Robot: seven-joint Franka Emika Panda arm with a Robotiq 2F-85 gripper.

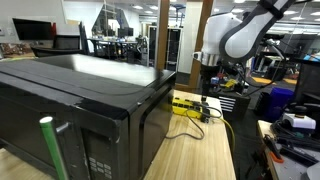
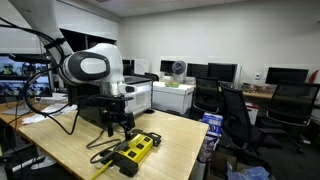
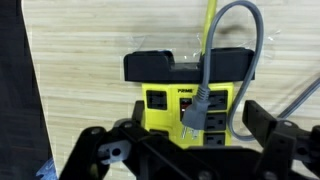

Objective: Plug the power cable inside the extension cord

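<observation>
My gripper moves straight down over the body of the grey plug [image 3: 195, 105] next and closes on it. The plug lies loose on the sockets between my open fingers.
The yellow extension cord [image 3: 160, 100] lies on the wooden table, with dark sockets and a black end block. It shows in both exterior views [image 1: 190, 105] [image 2: 137, 150]. A grey power cable [image 3: 245, 40] loops over it. Its grey plug [image 3: 195, 105] lies on the strip's sockets with its metal prongs bare, not inserted. My gripper [image 3: 195, 122] hovers just above the strip, open, one finger on each side of the plug and neither touching it. In both exterior views the gripper [image 1: 207, 82] [image 2: 120, 125] points straight down over the strip.
A large black appliance [image 1: 80, 100] stands on the table next to the strip, and the dark floor beyond the table shows at the wrist view's left edge [image 3: 15, 90]. The strip's yellow lead [image 2: 105, 165] trails toward the table edge. Office chairs [image 2: 235, 115] and desks stand beyond.
</observation>
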